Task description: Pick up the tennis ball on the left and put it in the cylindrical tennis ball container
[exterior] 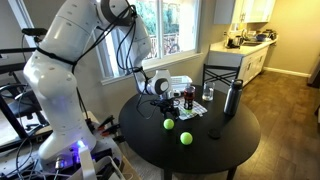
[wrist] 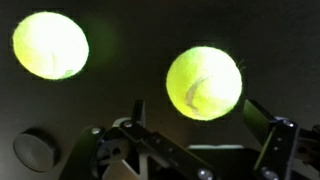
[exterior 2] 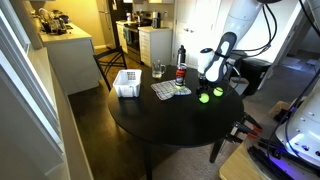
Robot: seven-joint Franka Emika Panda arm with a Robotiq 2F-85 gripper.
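Observation:
The tennis ball below already lines up with the gap between the open fingers in the wrist view, so the robot's gripper will next lower them around the ball's sides.
Two yellow-green tennis balls lie on the round black table [exterior: 215, 155]. They show in both exterior views, one ball [exterior: 168, 124] [exterior 2: 218, 93] nearer the arm and the other ball [exterior: 186, 138] [exterior 2: 204, 97] beside it. My gripper [exterior: 164, 102] [exterior 2: 213, 80] hangs open and empty just above them. In the wrist view one ball [wrist: 204, 82] sits between the open fingers [wrist: 197, 107], and the second ball [wrist: 50, 45] lies at the upper left. The clear tennis ball container with a dark red label [exterior: 189, 98] [exterior 2: 181, 72] stands upright farther back on the table.
A tall dark flask [exterior: 232, 97], a small clear glass [exterior: 208, 93] [exterior 2: 158, 71], a white basket [exterior 2: 127, 83] and a checked cloth [exterior 2: 170, 90] are on the table. A chair [exterior: 222, 75] stands behind it. A dark round disc [wrist: 35, 150] lies near the gripper.

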